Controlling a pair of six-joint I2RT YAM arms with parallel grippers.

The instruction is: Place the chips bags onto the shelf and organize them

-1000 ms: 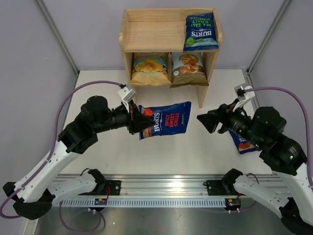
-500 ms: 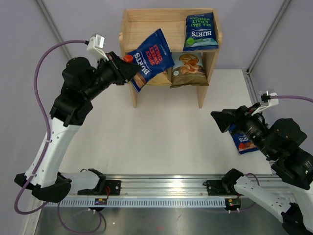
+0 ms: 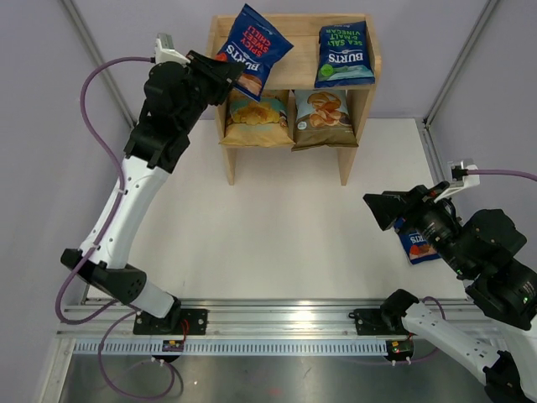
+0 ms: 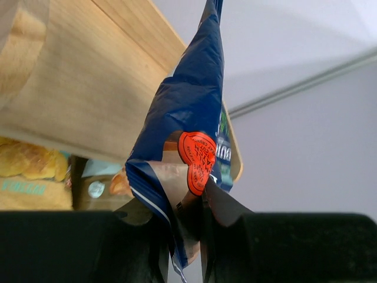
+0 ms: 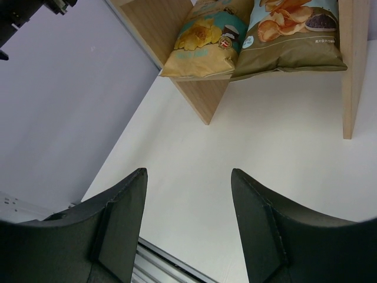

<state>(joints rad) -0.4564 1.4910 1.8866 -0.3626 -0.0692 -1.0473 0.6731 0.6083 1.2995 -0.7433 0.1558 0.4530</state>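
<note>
The left gripper lowers and shifts the red-lettered bag alongside the green-lettered Burts bag next, since the shelf's top level is bare beside that Burts bag.
The wooden shelf (image 3: 299, 46) stands at the table's back. My left gripper (image 3: 220, 74) is shut on the bottom edge of a red-lettered Burts bag (image 3: 254, 44), holding it tilted over the left half of the top tier. In the left wrist view that bag (image 4: 191, 112) rises from the left gripper (image 4: 188, 236) beside the shelf (image 4: 88, 88). A green-lettered Burts bag (image 3: 344, 54) stands on the top tier's right. The yellow bag (image 3: 256, 117) and the cassava bag (image 3: 321, 117) fill the lower tier. Another Burts bag (image 3: 415, 245) lies on the table, partly hidden under my right arm. My right gripper (image 3: 382, 210) is open and empty.
The right wrist view looks between the open right gripper (image 5: 188, 200) across white tabletop (image 5: 235, 147) to the shelf leg (image 5: 203, 97), the yellow bag (image 5: 203, 38) and the cassava bag (image 5: 291, 32). A metal rail (image 3: 268, 323) runs along the near edge.
My left arm has swung the red-lettered Burts bag up from mid-table to over the shelf's top tier. The right gripper drew back to the right, then held still.
</note>
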